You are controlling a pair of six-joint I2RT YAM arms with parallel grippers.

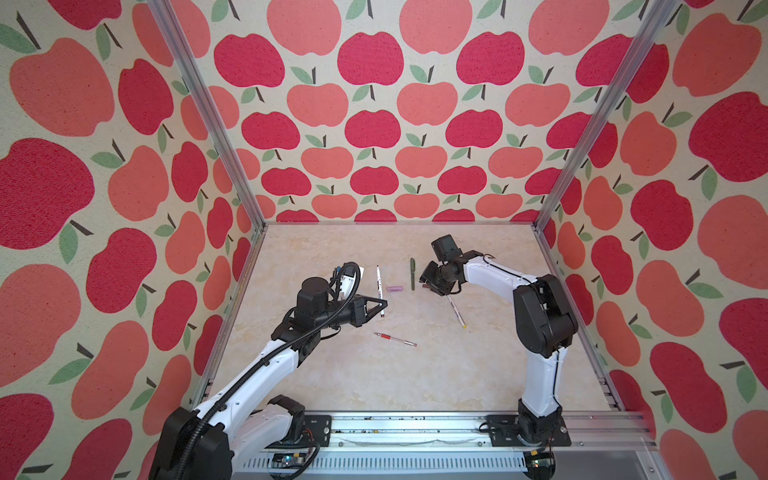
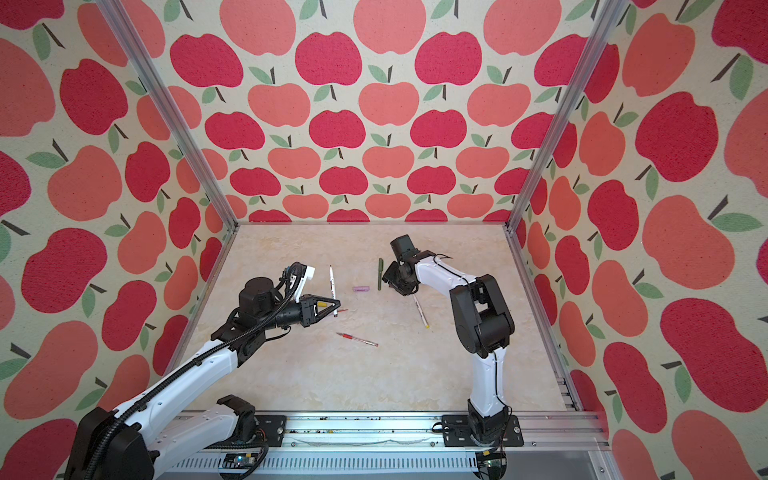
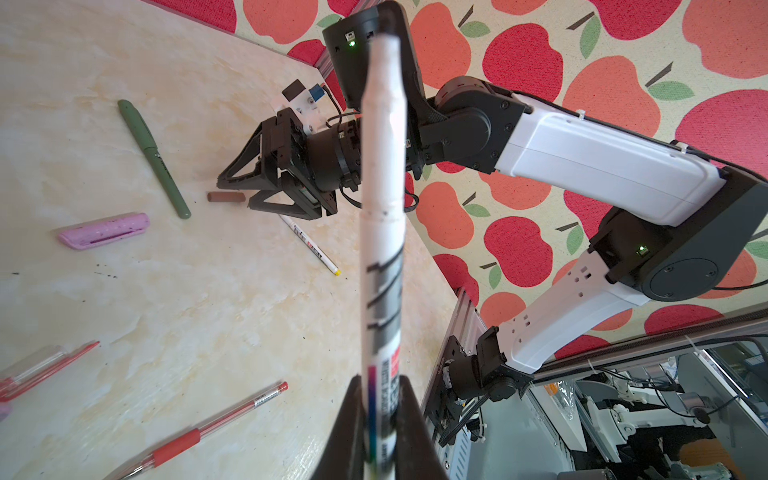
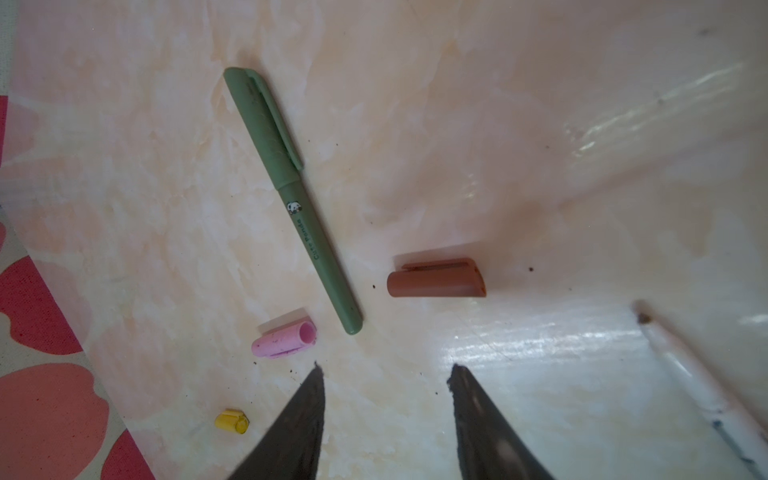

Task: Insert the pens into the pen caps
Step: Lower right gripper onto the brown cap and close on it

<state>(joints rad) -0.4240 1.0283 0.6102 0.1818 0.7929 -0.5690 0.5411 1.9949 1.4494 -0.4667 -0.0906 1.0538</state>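
Observation:
Next, my right gripper moves outward and lowers its spread fingers around the brown cap point(image 1: 424, 285) point(image 4: 436, 282) below, since bare tabletop surrounds the cap.
My left gripper point(image 3: 381, 382) point(image 1: 383, 306) is shut on a white pen point(image 3: 382, 174) with grey and black print, held above the table. My right gripper point(image 4: 386, 368) point(image 1: 427, 284) stands open and low over the table, nothing between its fingers. Just ahead of it lies a brown cap point(image 4: 436, 282) point(image 3: 225, 197). A capped green pen point(image 4: 291, 195) point(image 1: 412, 273), a lilac cap point(image 4: 282, 338) point(image 1: 395, 288) and a yellow cap point(image 4: 232, 420) lie nearby. A white pen with a yellow end point(image 1: 456, 311) lies partly under the right gripper. A red pen point(image 1: 395, 339) lies mid-table.
A pink translucent pen point(image 3: 45, 365) lies under the left arm's reach. The marble-patterned table point(image 1: 374, 374) is walled on three sides by apple-print panels with metal posts point(image 1: 249, 232). Both arm bases sit on the front rail point(image 1: 415, 428).

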